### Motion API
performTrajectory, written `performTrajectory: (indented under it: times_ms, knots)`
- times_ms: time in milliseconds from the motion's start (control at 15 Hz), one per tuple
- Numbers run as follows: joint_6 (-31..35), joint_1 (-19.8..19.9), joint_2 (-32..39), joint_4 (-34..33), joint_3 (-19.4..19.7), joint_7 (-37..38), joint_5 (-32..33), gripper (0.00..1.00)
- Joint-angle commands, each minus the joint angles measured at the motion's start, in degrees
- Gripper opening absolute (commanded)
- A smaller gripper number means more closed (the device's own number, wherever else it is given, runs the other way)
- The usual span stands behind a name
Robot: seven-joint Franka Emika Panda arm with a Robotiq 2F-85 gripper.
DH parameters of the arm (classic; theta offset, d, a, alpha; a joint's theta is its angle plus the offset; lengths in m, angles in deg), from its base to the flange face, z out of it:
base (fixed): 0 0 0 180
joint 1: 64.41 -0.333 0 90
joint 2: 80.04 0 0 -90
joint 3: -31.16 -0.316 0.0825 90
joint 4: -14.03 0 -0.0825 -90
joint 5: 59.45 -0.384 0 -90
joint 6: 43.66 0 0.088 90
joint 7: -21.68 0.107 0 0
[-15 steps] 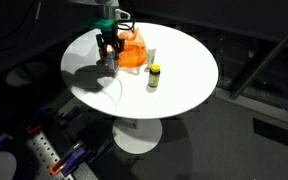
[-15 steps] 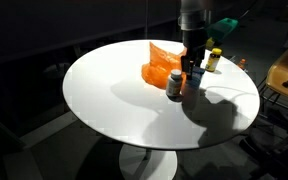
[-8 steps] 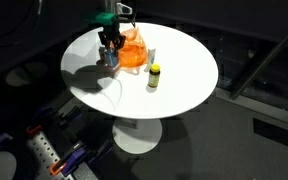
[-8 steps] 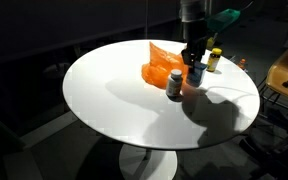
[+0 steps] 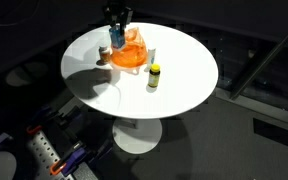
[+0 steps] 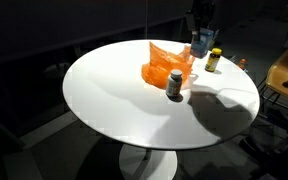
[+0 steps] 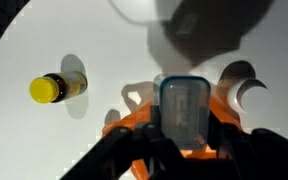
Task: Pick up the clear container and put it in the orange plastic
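Note:
My gripper will next carry the container (image 6: 199, 44) across over the orange plastic's middle, lower it and let go inside, because the plastic is below and to one side of my gripper.
The clear container (image 7: 185, 108), a small tub with a blue rim, is held off the table with my gripper (image 7: 185, 138) shut on it. In both exterior views the gripper (image 5: 118, 22) (image 6: 198, 28) hangs above the round white table, the container (image 6: 199, 44) below its fingers. The crumpled orange plastic (image 5: 132, 54) (image 6: 163, 66) lies on the table right under and beside the container; in the wrist view the orange plastic (image 7: 129, 124) shows behind the tub.
A yellow-capped bottle (image 5: 154, 76) (image 6: 215, 60) (image 7: 56, 88) stands near the plastic. A dark bottle with a white cap (image 5: 104, 52) (image 6: 175, 85) (image 7: 251, 95) stands beside it. The table's edge (image 6: 104, 125) drops to a dark floor.
The gripper closed on the clear container at table level, then rose with it and shifted toward the orange plastic. The bottles stayed put.

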Motion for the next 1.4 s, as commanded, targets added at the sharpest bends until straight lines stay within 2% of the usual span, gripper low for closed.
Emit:
performTrajectory:
  times_ms: [0,800,1333]
  knots:
    - [-2.5,0.9,2.3,-6.4,0.7,1.9,-0.2,0.19]
    - [-5.1,1.1,14.7,-21.8,1.6,1.6,-0.6,0.19]
    - [-6.6,1.3,19.6,-26.0,1.0,1.2,-3.2,0.19]
